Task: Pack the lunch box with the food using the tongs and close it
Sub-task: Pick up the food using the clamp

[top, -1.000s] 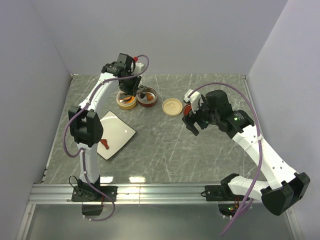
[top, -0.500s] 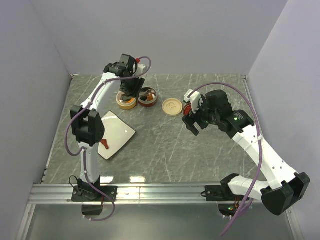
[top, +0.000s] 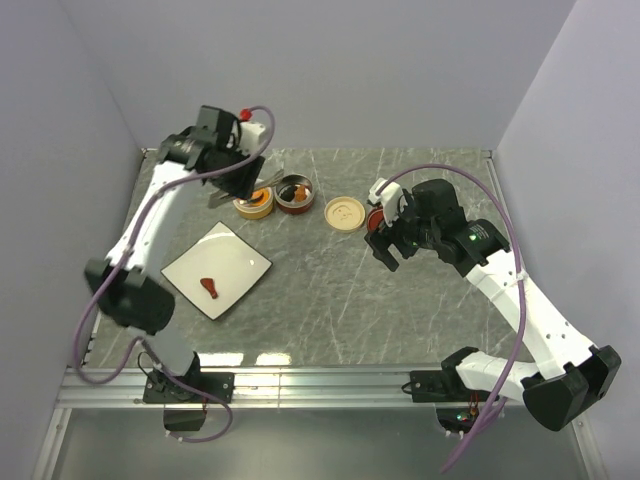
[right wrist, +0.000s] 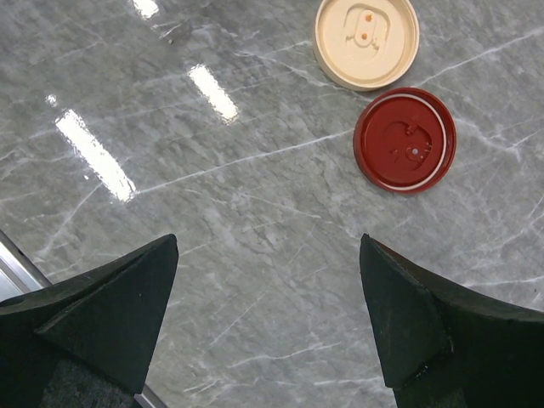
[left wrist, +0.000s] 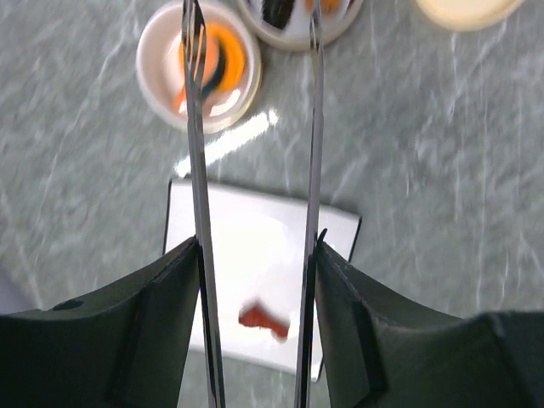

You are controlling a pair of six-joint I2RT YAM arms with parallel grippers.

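Observation:
My left gripper should move back and down with the tongs, so that they are on both sides of the plate's only food, the red drumstick [top: 208,287], because the drumstick is back and below.
My left gripper [top: 238,178] [left wrist: 255,255] is open on the tongs [left wrist: 197,170] [top: 232,196], one finger at each silver arm. The two arms stand apart with nothing between their tips, which hover above the lunch box tubs. The cream tub [top: 254,204] [left wrist: 161,72] holds orange food [left wrist: 225,58]. The dark red tub [top: 294,195] [left wrist: 293,34] holds a dark brown piece [left wrist: 276,8]. One red drumstick [top: 209,288] [left wrist: 263,320] lies on the white plate [top: 235,255] [left wrist: 255,229]. My right gripper [top: 385,242] [right wrist: 268,314] hangs open over bare table near the cream lid [top: 345,213] [right wrist: 366,41] and red lid [right wrist: 405,139].
The grey marble table [top: 330,300] is walled in on three sides, with a metal rail [top: 320,385] along its near edge. The red lid is mostly hidden behind my right gripper in the top view.
My left arm has swung slightly left and lifted the tongs higher above the tubs, their arms spreading wider. The plate and drumstick are now uncovered. The right arm has not moved.

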